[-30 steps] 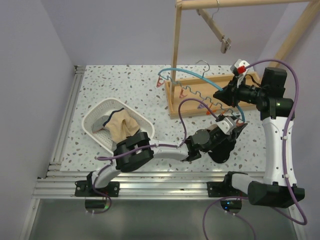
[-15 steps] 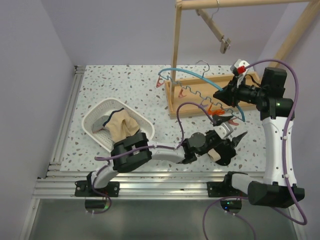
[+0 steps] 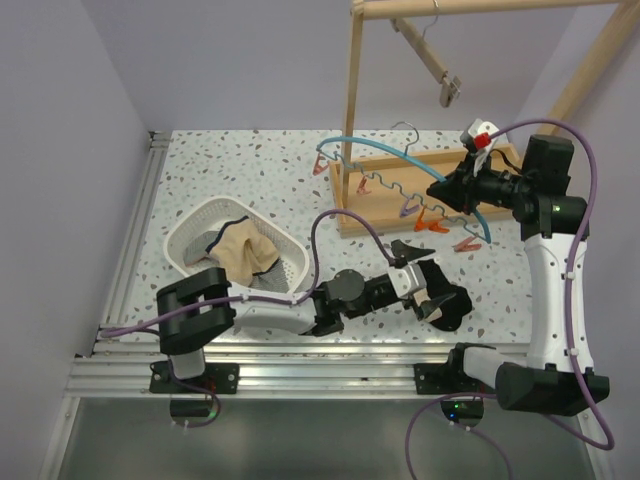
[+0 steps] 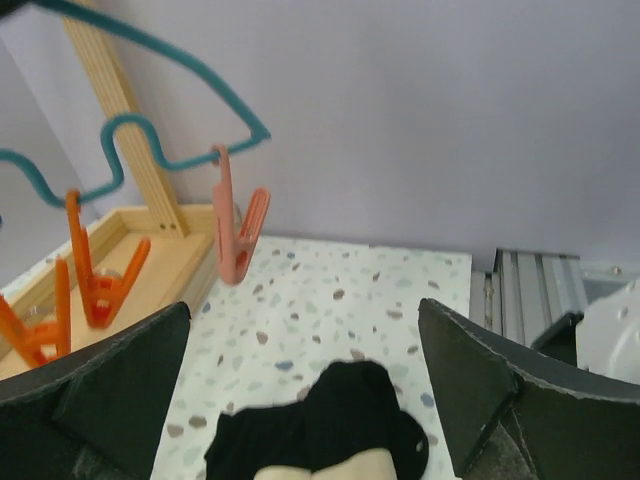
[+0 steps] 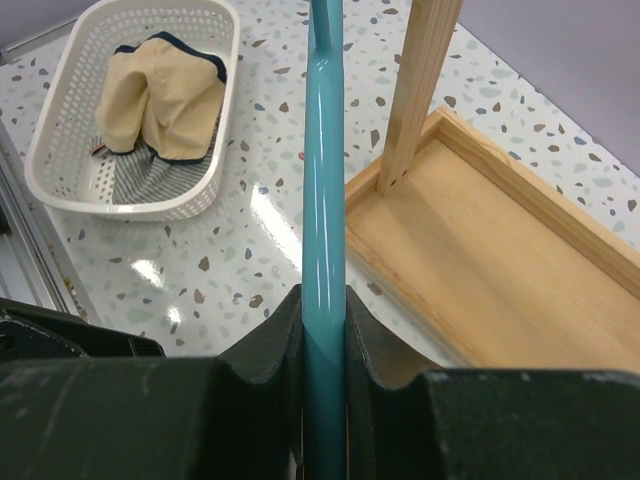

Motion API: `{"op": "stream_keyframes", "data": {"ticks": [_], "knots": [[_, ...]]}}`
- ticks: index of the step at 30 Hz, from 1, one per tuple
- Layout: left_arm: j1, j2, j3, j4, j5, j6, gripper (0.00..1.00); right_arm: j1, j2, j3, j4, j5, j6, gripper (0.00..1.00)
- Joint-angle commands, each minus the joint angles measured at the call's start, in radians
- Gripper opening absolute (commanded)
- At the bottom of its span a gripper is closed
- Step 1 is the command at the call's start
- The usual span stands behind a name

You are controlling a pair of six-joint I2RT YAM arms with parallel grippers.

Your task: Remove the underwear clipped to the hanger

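Note:
My left gripper's fingers point across the table, so they tilt down next and lower onto the black underwear's pale waistband (image 3: 428, 307) (image 4: 362, 468), since the waistband lies below.
The black underwear (image 3: 455, 310) lies crumpled on the speckled table near the front right, free of any clip. In the left wrist view this black pair (image 4: 330, 420) shows its pale waistband at the bottom edge. My left gripper (image 3: 422, 280) hovers just over it, open, with the cloth (image 4: 330, 420) low between the wide fingers (image 4: 480, 390). My right gripper (image 3: 462, 195) is shut on the teal hanger (image 3: 395, 150), whose bar (image 5: 323, 180) runs straight through the closed jaws. The beige underwear (image 5: 165, 90) and the grey striped underwear (image 5: 150, 178) lie in the white basket (image 5: 55, 150).
Orange clips (image 4: 100, 280) and a pink clip (image 4: 235, 230) hang bare from the hanger's wavy bar. The wooden stand's tray base (image 3: 440, 165) and upright post (image 3: 353, 90) are behind the hanger. The basket (image 3: 185, 235) sits left of centre. An aluminium rail (image 3: 300, 375) edges the near side.
My left gripper has opened wide and let go of the black underwear, which now rests on the table. The left arm has drawn back leftward and toward the front. The right arm has kept still.

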Motion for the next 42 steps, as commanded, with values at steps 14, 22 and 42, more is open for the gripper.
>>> {"op": "stream_keyframes", "data": {"ticks": [14, 22, 42], "knots": [[0.023, 0.185, 0.188, -0.539, -0.459, -0.548, 1.00, -0.001, -0.017, 0.011, 0.035, -0.006, -0.019, 0.00], [0.106, 0.318, 0.463, -1.078, -0.444, -1.042, 1.00, -0.001, -0.012, 0.009, 0.038, -0.004, -0.016, 0.00], [0.172, 0.400, 0.398, -1.057, -0.228, -1.256, 0.41, -0.004, -0.022, 0.002, 0.052, -0.003, -0.005, 0.00]]}}
